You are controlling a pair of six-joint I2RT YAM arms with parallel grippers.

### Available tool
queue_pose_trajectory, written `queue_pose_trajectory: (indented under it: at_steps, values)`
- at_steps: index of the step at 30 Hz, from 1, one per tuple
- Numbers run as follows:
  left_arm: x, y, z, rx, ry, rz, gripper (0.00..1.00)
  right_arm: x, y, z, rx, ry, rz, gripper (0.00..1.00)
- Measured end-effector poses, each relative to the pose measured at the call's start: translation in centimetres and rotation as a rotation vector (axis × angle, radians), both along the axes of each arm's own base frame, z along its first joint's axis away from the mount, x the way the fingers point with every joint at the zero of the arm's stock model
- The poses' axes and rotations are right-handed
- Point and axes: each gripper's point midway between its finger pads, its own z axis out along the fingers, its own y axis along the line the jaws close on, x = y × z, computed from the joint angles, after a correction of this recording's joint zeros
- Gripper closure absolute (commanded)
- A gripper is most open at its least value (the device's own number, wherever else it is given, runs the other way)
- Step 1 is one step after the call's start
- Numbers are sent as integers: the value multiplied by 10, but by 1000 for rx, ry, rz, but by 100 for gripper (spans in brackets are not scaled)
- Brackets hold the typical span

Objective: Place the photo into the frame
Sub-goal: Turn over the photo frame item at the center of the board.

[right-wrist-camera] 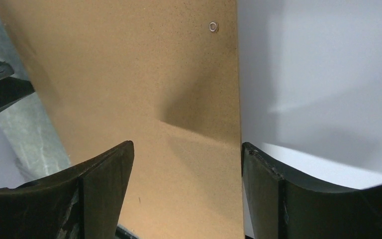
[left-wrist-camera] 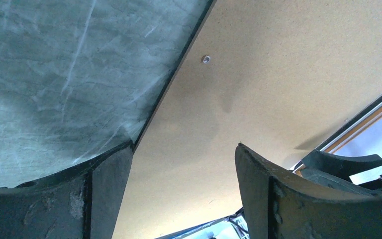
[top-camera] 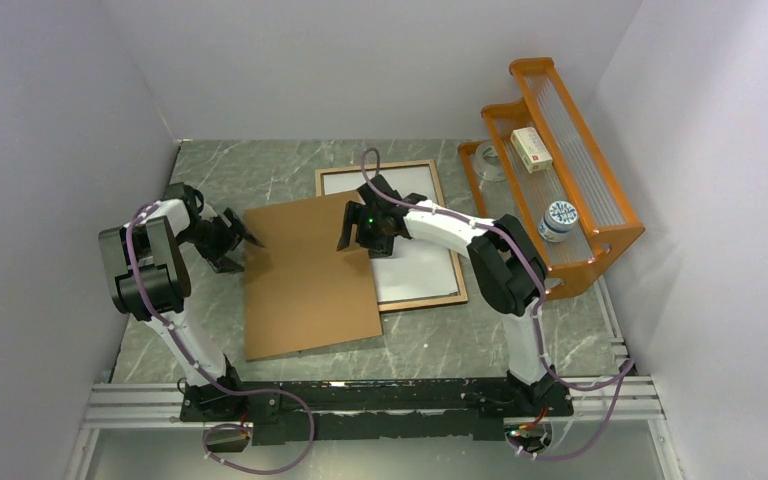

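Note:
My right gripper will push toward the left gripper and tilt next, bringing the board's edge beside the photo (top-camera: 415,270) up between its fingers, since the board lies flat.
The frame (top-camera: 448,229) lies back-up on the table, its light-wood border showing. The photo (top-camera: 415,270) lies inside it, plain white back up. A brown backing board (top-camera: 305,280) lies skewed across the frame's left part and the table. My left gripper (top-camera: 245,240) is open at the board's left edge; in the left wrist view (left-wrist-camera: 184,149) its jaws straddle that edge of the board (left-wrist-camera: 288,64). My right gripper (top-camera: 355,232) is open at the board's upper right corner. In the right wrist view (right-wrist-camera: 186,147) its jaws stand over the board (right-wrist-camera: 129,74) beside the photo (right-wrist-camera: 318,74).
An orange rack (top-camera: 600,200) stands at the back right with a white box (top-camera: 531,148) and a small jar (top-camera: 558,220) on it. White walls close in the grey marble table (top-camera: 260,170) on three sides.

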Motion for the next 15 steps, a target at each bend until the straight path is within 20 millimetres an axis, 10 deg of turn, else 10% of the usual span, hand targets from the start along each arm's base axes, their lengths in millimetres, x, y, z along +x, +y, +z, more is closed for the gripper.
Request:
queue_pose_trajectory:
  at_steps: [7, 15]
  values:
    - [0, 1, 0, 0, -1, 0, 18, -10, 0, 21, 152, -6, 74, 34]
    - [0, 4, 0, -2, -4, 6, 20, -26, 27, 96, 483, -87, 227, 51]
